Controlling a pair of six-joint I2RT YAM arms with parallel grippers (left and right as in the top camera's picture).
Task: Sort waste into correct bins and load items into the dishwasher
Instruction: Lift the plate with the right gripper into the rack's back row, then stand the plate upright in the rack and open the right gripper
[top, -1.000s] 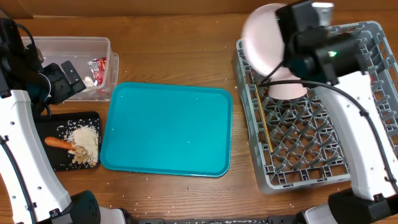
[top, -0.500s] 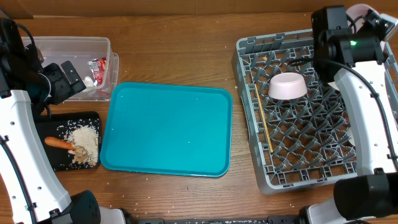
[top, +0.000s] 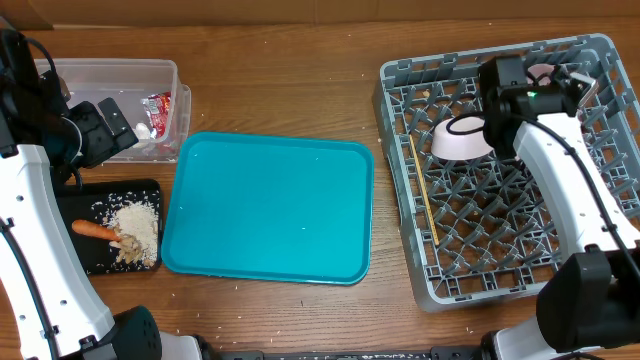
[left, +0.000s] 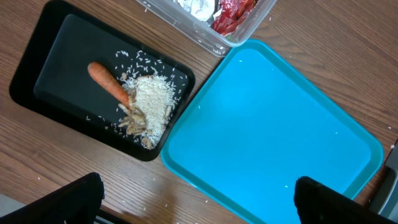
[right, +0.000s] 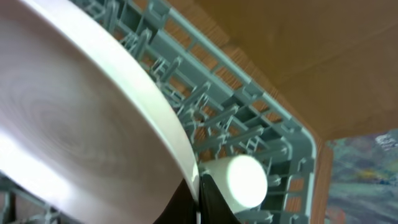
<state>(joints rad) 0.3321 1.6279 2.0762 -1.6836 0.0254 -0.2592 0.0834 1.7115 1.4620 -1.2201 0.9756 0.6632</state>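
Note:
The plate is already on edge above the wires at the back of the grey dish rack. My right gripper needs to lower the plate's lower edge among them next.
My right gripper (right: 199, 200) is shut on the rim of the round white-pink plate (right: 74, 118) and holds it on edge over the back of the grey dish rack (right: 249, 93). A small white cup (right: 245, 180) stands in the rack right behind the jaws. In the overhead view the right gripper (top: 555, 88) is at the rack's (top: 400, 200) back right. There a white-pink bowl (top: 458, 140) lies upside down and chopsticks (top: 425, 195) lie along the left side. My left gripper (left: 199, 199) is open and empty. The carrot (left: 107, 81) and beige scraps (left: 134, 121) lie in the black tray (left: 56, 68).
The clear tub (top: 110, 75) at the back left holds the red wrapper (top: 158, 108) and white tissue (left: 202, 7). The large teal tray (top: 268, 208) lies mid-table. White rice (left: 152, 99) is piled in the black tray, and grains are scattered on the wood.
My right arm has carried the plate from above the rack's back left to its back right, and now holds it lower and on edge. The left arm has not moved.

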